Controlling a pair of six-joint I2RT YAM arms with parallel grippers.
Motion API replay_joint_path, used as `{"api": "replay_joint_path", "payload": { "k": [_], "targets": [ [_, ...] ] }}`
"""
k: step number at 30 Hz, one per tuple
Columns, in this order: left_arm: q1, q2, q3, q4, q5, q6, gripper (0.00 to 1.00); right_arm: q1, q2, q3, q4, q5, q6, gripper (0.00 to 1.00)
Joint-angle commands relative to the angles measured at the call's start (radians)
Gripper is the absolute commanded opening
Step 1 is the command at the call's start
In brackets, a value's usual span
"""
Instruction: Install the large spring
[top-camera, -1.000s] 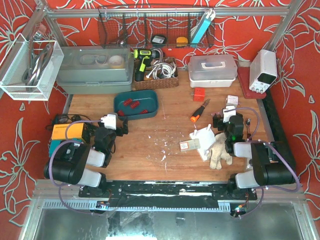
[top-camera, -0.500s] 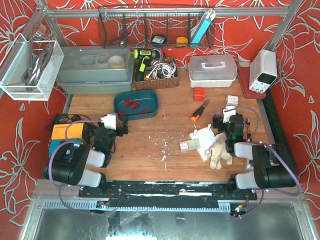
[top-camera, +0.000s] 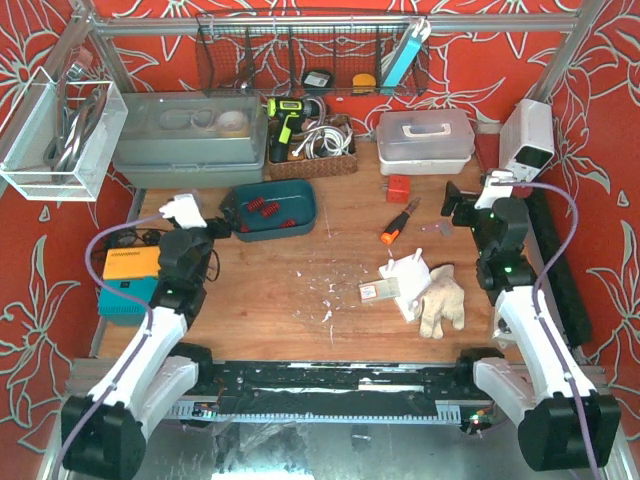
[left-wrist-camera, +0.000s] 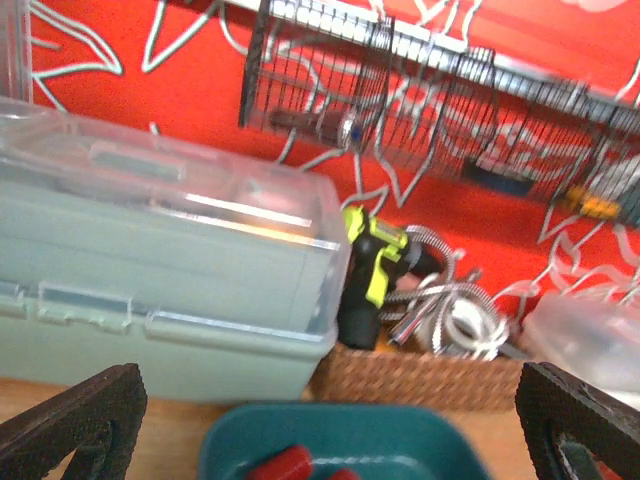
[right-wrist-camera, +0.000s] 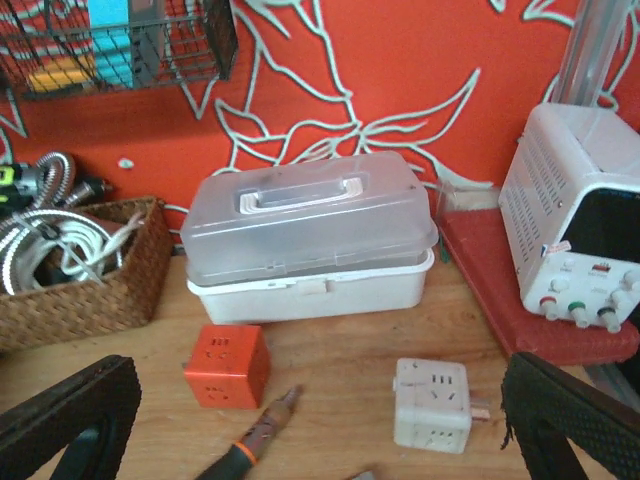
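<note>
My right gripper moves back and down next, tilting its fingers downward to close on the glove's middle (top-camera: 442, 297), as the pale glove overlaps the white plastic piece.
Red springs (top-camera: 262, 208) lie in a teal tray (top-camera: 305, 196) at the back left of the table. In the left wrist view two red springs (left-wrist-camera: 280, 465) show at the bottom edge, inside the tray (left-wrist-camera: 400, 430). My left gripper (top-camera: 222, 222) is open and empty, just left of the tray, with its fingers (left-wrist-camera: 90, 415) spread wide. My right gripper (top-camera: 452, 205) is open and empty at the back right, above a white socket cube (right-wrist-camera: 432, 402). A white plastic piece (top-camera: 408, 272) lies at centre right.
A grey-green lidded bin (top-camera: 190, 140), a wicker basket (top-camera: 312, 150) with a drill, a white lidded box (top-camera: 425, 140) and a power supply (top-camera: 527, 140) line the back. An orange cube (top-camera: 399, 188), a screwdriver (top-camera: 397, 222) and a cloth work glove (top-camera: 440, 300) lie right of centre.
Both arms have unfolded from near their bases and reached forward: the left toward the teal tray, the right toward the back right. Both grippers remain empty.
</note>
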Motion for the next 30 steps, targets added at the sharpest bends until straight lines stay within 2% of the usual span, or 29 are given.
{"api": "replay_joint_path", "payload": {
  "k": [1,3,5,8,12,14,20,25,30],
  "targets": [
    [0.002,-0.089,0.149,-0.377,-0.003,-0.241,1.00,0.001,-0.024,0.145,-0.434,0.003,0.234,0.99],
    [0.002,-0.096,0.210,-0.505,0.015,-0.310,1.00,0.001,-0.016,0.203,-0.548,-0.035,0.204,0.99],
    [0.002,-0.101,0.221,-0.535,0.088,-0.342,1.00,0.002,-0.019,0.209,-0.628,0.001,0.252,0.99],
    [0.003,-0.101,0.183,-0.482,0.324,-0.349,1.00,-0.001,-0.041,0.160,-0.625,-0.009,0.320,0.99],
    [0.001,-0.093,0.095,-0.349,0.596,-0.397,1.00,-0.004,0.010,0.195,-0.730,-0.085,0.391,0.99],
    [-0.005,-0.086,0.054,-0.311,0.652,-0.414,1.00,-0.003,0.030,0.188,-0.768,-0.106,0.427,0.99],
    [-0.113,-0.077,0.034,-0.335,0.540,-0.372,1.00,0.019,0.040,0.190,-0.996,0.053,0.585,0.97],
    [-0.269,-0.032,0.057,-0.372,0.382,-0.308,1.00,0.089,0.068,0.222,-1.169,0.170,0.664,0.88],
    [-0.422,0.067,0.048,-0.335,0.219,-0.258,1.00,0.193,0.073,0.212,-1.232,0.229,0.712,0.75]
  ]
}}
